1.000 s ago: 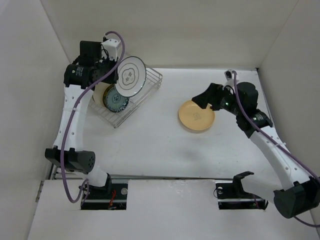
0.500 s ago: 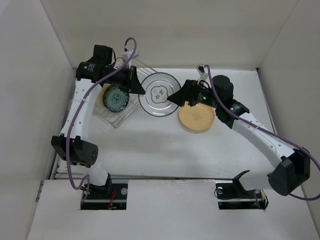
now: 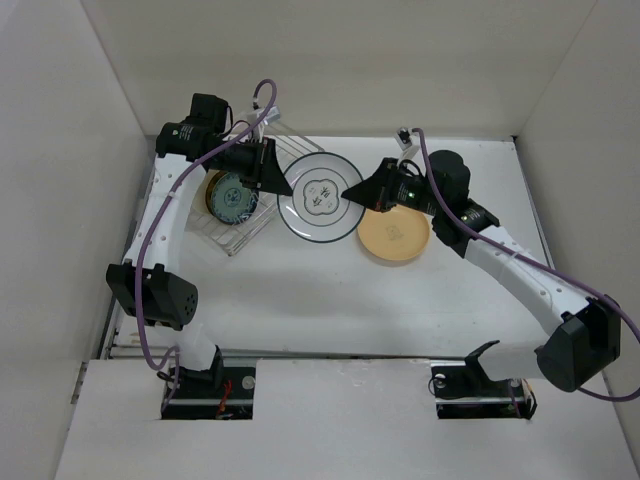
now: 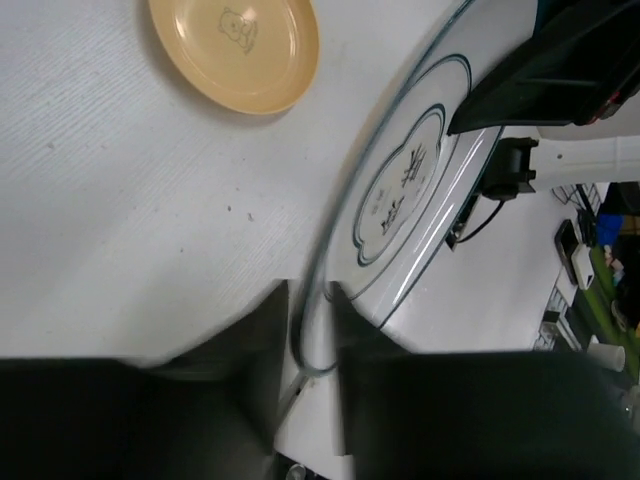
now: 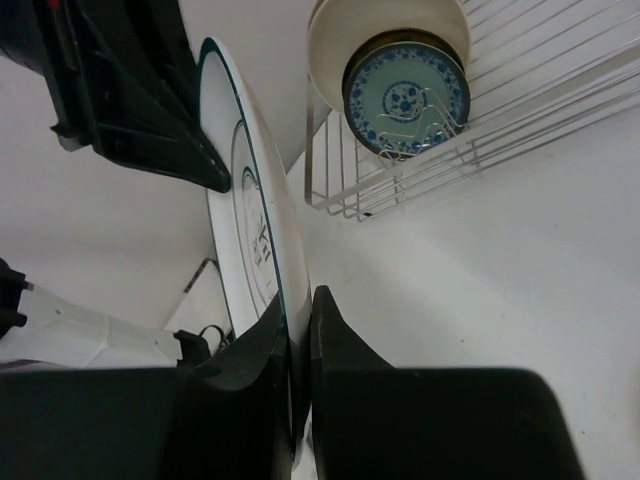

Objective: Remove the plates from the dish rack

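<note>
My right gripper moves past the yellow-orange plate (image 3: 393, 233) to the right in the top view next, down to bare tabletop, and releases, since the plate lies close by.
A white plate with a thin teal rim (image 3: 320, 197) hangs above the table between both arms. My right gripper (image 3: 350, 193) is shut on its right edge; in the right wrist view the fingers (image 5: 300, 300) pinch the rim (image 5: 250, 220). My left gripper (image 3: 281, 183) is open, and the plate's left rim (image 4: 400, 190) still sits loose in the gap between its fingers (image 4: 308, 295). The wire dish rack (image 3: 235, 240) at the back left holds a cream plate (image 5: 330, 30) and a small blue-patterned plate (image 5: 405, 97). A yellow-orange plate (image 3: 393, 233) lies flat on the table.
White walls close in the table at the left, back and right. The dish rack's wire side (image 5: 520, 100) stands close behind the left arm. The yellow-orange plate (image 4: 235, 45) lies just below and to the right of the held plate.
The left arm carried the white plate from the rack to the middle. The right arm came over and shut on its right edge, and the left jaws have now opened.
</note>
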`<state>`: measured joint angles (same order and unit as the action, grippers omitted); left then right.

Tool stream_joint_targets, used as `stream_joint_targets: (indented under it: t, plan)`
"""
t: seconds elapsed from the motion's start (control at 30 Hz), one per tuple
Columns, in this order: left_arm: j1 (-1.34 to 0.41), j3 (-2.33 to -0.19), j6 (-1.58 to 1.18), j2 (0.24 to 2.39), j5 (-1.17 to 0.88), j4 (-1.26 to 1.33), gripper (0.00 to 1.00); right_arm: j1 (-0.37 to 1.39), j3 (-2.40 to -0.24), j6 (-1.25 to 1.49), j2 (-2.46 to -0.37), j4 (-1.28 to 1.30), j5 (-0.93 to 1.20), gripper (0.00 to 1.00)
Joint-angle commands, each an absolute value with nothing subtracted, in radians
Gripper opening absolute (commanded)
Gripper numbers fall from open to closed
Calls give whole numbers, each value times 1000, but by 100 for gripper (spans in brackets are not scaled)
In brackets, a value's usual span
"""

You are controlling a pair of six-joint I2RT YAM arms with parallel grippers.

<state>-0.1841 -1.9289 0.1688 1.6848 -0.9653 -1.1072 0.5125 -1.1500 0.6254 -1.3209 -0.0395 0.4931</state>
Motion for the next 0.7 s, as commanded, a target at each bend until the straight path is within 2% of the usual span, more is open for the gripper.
stream_joint_targets:
  t: [0.0,0.03,0.1,0.13,0.17,0.27,0.43,0.53,0.67]
  plan:
    - [-199,-1940,198,1657,-936,-1118,37,520,-1167,637,-1292,-103,466,0]
    - [-199,-1940,209,1657,-919,-1118,50,520,-1167,646,-1292,-103,457,0]
    - [-199,-1954,209,1657,-875,-1118,67,520,-1180,659,-1279,-88,414,0]
    - [-199,-1968,209,1657,-859,-1118,93,520,-1192,678,-1270,-59,397,0]
    - [-199,-1968,209,1657,-813,-1118,100,520,-1192,692,-1261,-43,378,0]
    - [-199,-1968,160,1634,-688,-1051,100,486,-1213,764,-1250,21,269,0]
    - [-189,-1968,98,1592,-212,-960,100,370,-1213,851,-1241,90,70,0]
    - [-149,-1968,98,1583,-41,-948,100,254,-1201,914,-1241,101,-38,0]
    - [-118,-1928,121,1583,57,-948,100,85,-1175,988,-1278,83,-116,0]
